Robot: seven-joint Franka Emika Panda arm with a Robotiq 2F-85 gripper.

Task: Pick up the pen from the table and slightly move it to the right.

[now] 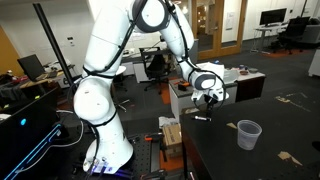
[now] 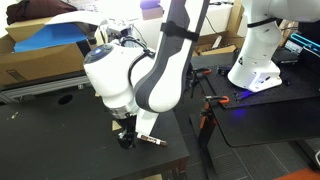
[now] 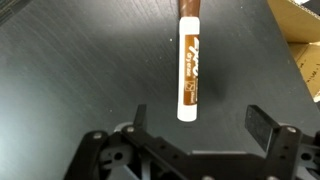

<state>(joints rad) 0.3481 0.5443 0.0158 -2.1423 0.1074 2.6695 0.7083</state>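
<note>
The gripper comes down onto the pen's near white end (image 3: pixel 188 108) next and closes across it. Its open fingers already stand either side of the line of the pen's slim body.
The pen (image 3: pixel 189 63) is a white marker with a brown label band and a brown cap at its far end. It lies flat on the dark table (image 3: pixel 80 70), pointing away from me in the wrist view. My gripper (image 3: pixel 198 122) is open, its two fingers spread just short of the pen's near white end, not touching it. In an exterior view the gripper (image 1: pixel 207 100) hangs low over the table's left edge, with the pen (image 1: pixel 200 117) just below it. In an exterior view the gripper (image 2: pixel 126 137) is near the table top with the pen (image 2: pixel 155 140) beside it.
A clear plastic cup (image 1: pixel 248 133) stands on the table (image 1: pixel 250 155) to the right of the gripper. Small brownish scraps (image 1: pixel 288 157) lie near it. Cardboard boxes (image 2: pixel 40 55) sit behind the table. The robot base (image 2: pixel 262 60) stands beside it.
</note>
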